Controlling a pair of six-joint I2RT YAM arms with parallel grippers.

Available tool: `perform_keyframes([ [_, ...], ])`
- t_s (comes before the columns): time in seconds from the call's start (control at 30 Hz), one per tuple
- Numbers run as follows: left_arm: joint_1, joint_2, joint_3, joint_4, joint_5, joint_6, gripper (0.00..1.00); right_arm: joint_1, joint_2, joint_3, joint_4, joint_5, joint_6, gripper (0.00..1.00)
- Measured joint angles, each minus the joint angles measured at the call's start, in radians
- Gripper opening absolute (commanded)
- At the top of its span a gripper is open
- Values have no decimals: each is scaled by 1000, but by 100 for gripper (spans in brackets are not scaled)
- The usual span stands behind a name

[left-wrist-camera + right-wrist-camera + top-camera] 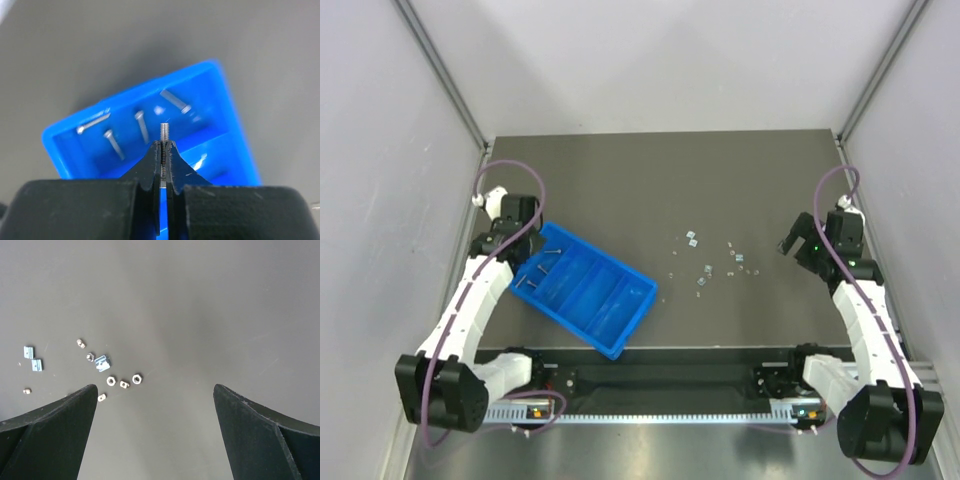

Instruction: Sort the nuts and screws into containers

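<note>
Several screws already lie in the blue tray's end section [542,266] [146,124]. I will next lower my left gripper a little over it and drop the screw there.
The blue tray [620,318] lies tilted at the left of the table, also in the left wrist view [225,107]. My left gripper [165,144] is shut on a screw [164,131] and holds it above the tray's end compartment, where several screws [114,145] lie. In the top view the left gripper [520,232] hangs over the tray's far left end. Several nuts [705,270] lie scattered mid-table, seen too in the right wrist view [136,378]. My right gripper [155,392] is open and empty, to the right of the nuts [790,245].
A few squarish silver-blue nuts [101,361] lie among the hex ones. Grey walls stand on both sides of the table [650,180]. The arm bases and a toothed rail [660,410] run along the near edge.
</note>
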Motion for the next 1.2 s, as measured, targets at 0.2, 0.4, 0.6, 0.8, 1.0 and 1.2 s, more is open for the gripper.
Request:
perform_keyframes([
  [0.2,20,34,-84,-43,34,2,0,0,-5,-13,15,-5,5,100],
  [0.4,30,51,-84,-41,35,0,0,0,-11,-28,20,-4,12,100],
  [0.6,32,65,-84,-46,25,-2,28,0,-28,-33,19,0,12,100],
  [0.8,34,27,-71,-43,66,6,63,0,-58,-33,19,8,9,100],
  [1.0,-22,-29,30,-30,155,24,77,0,-61,-33,21,6,-2,100],
  [1.2,-396,42,160,28,122,21,84,1,-49,-33,21,-4,-20,100],
])
